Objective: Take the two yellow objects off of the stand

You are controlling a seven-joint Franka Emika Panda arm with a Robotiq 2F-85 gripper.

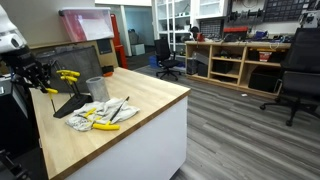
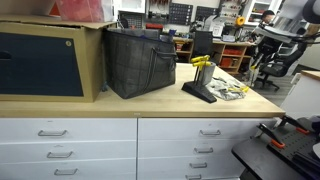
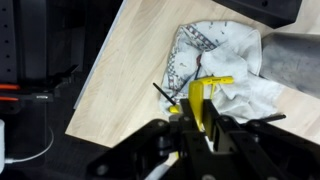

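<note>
I need to move my gripper down and tilt it outward over the crumpled cloth next, and let go of the yellow object there. That cloth is below my gripper and outward of it.
In the wrist view my gripper is shut on the handle of a yellow object, which sticks out from between the fingers above the table. In an exterior view the gripper hangs just left of the stand, with the held yellow object below it. Another yellow object rests at the top of the dark slanted stand. From the far side, yellow shows above the stand; the gripper there is hard to make out.
A grey metal cup stands right of the stand. A crumpled cloth lies in front of it, carrying longer yellow-handled tools. A black bag and a box stand further along the wooden table.
</note>
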